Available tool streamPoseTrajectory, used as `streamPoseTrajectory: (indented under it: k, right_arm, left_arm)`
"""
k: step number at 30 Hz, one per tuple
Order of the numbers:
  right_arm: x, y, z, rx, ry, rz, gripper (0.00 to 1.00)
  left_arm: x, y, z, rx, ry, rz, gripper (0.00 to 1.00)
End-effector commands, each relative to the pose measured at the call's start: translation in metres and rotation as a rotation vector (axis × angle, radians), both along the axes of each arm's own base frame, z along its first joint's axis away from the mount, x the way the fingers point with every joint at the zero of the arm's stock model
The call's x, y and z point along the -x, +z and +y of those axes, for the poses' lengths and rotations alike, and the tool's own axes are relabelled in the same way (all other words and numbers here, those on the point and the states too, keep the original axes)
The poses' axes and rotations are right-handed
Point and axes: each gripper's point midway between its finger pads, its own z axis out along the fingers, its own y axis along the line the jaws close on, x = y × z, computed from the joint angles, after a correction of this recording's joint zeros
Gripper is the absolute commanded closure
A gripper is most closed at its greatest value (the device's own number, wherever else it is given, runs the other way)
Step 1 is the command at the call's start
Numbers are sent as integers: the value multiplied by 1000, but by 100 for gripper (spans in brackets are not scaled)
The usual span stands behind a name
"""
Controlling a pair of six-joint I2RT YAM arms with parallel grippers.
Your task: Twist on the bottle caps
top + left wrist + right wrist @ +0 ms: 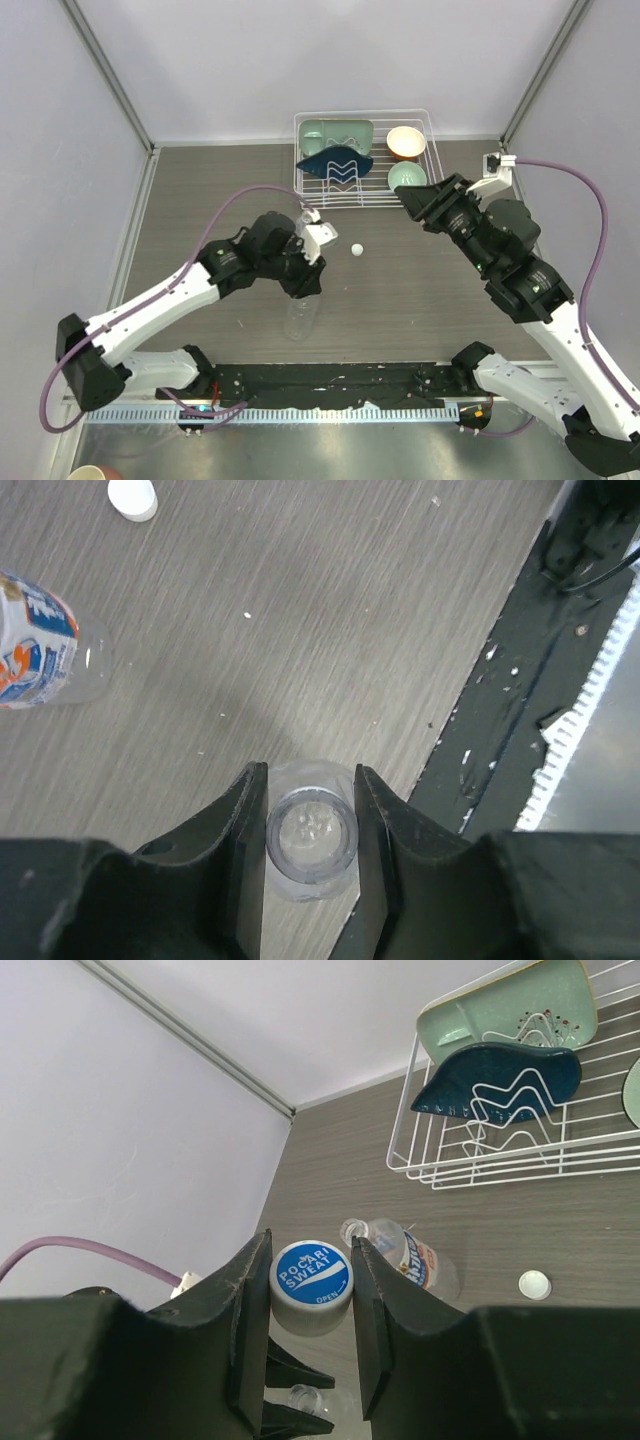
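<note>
The left gripper moves down to the bare tabletop below, to its right in the top view, lays the unlabelled bottle down there and releases the bottle's neck next.
My left gripper is shut on the neck of the unlabelled clear bottle and holds it upright on the table; the open mouth shows between the jaws. The labelled bottle stands upright, uncapped, also seen in the right wrist view; the left arm mostly hides it from above. One white cap lies loose on the table, also seen from both wrists. My right gripper is shut on a cap with a blue printed top, held in the air.
A white wire dish rack stands at the back with a green dish, a dark blue dish, an orange bowl and a green bowl. A black base rail runs along the near edge. Walls close in the left, right and back.
</note>
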Motion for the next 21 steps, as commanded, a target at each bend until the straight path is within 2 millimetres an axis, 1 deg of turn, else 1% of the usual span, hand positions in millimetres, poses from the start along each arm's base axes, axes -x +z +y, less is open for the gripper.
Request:
streamPoseTrajectory:
  k: [1, 2, 3, 4, 5, 6, 7, 8, 9, 10, 12, 13, 14, 16, 17, 18, 21]
  right_arm:
    - [2, 10, -13, 9, -50, -39, 99]
    - [1, 9, -15, 15, -60, -38, 99]
    - [2, 10, -17, 19, -69, -39, 99]
    - [3, 11, -23, 22, -92, -43, 99]
    - [3, 11, -26, 26, -101, -45, 99]
    - [4, 11, -29, 35, -114, -48, 99]
    - [5, 11, -37, 44, -150, -44, 99]
    - [6, 12, -42, 49, -165, -47, 99]
    - [6, 12, -45, 65, -182, -49, 99]
    - [6, 11, -48, 79, -190, -44, 99]
    - [5, 13, -53, 95, -211, -44, 99]
    - [6, 13, -54, 110, -215, -40, 99]
    - [3, 10, -54, 125, -222, -31, 99]
    - [3, 14, -54, 133, -220, -37, 99]
    - [3, 15, -54, 135, -220, -39, 99]
    - [3, 17, -56, 139, -226, -43, 99]
    - [4, 22, -58, 148, -229, -54, 99]
  left_arm:
    - [-1, 2, -23, -168, -81, -110, 90]
    - [-5, 19, -34, -179, -104, -163, 93]
    - [-2, -10, -34, -326, -158, -127, 94]
    - [-1, -15, -38, -397, -214, -154, 100]
    - [0, -8, -50, -434, -252, -180, 100]
    - [2, -17, -43, -528, -275, -164, 100]
    - [-1, -37, -48, -607, -321, -157, 100]
    - [-2, -34, -57, -623, -340, -194, 100]
    - [-3, -39, -63, -634, -358, -213, 100]
    - [-3, -50, -70, -659, -405, -234, 100]
    - [1, -63, -85, -662, -447, -264, 99]
    - [5, -70, -89, -672, -464, -261, 97]
    - [6, -86, -94, -707, -477, -246, 96]
    - [6, -99, -106, -705, -485, -261, 94]
    - [6, -112, -110, -718, -490, -254, 94]
    - [3, -116, -118, -702, -488, -263, 94]
    - [2, -127, -128, -699, -493, -255, 93]
